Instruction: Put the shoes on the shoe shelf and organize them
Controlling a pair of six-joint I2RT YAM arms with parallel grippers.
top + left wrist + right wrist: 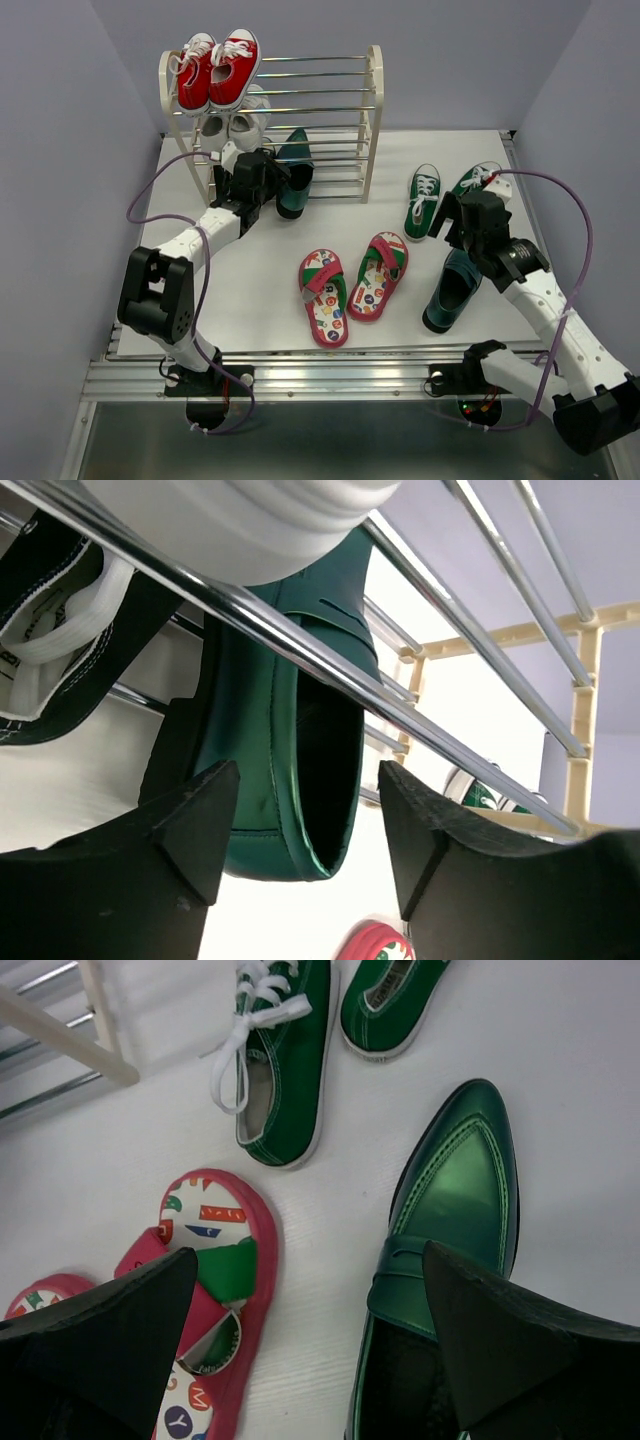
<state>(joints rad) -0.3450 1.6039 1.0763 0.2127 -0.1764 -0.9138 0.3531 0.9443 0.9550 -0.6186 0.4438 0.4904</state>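
I should bring my right gripper back and down to the other teal slip-on's heel rim (435, 304), on the side of the flip-flop.
The shoe shelf (373, 110) stands at the back of the table. One dark teal slip-on (296, 170) leans toe-first into its bottom tier. My left gripper (274, 181) is open right behind that shoe's heel (290, 780); its jaws stand apart on either side of the heel, with gaps showing. The other teal slip-on (452, 290) lies at the front right. My right gripper (458, 236) is open and empty above it (450, 1200). Two red flip-flops (325, 297) (378, 275) lie in the middle front. Two green sneakers (422, 200) (472, 183) lie at the right.
Red sneakers (218, 70) sit on the shelf's top tier and white sneakers (235, 125) on the middle tier. In the left wrist view a white sole (250, 520) and a black sneaker (60, 610) rest close above and left of the chrome rods (300, 645).
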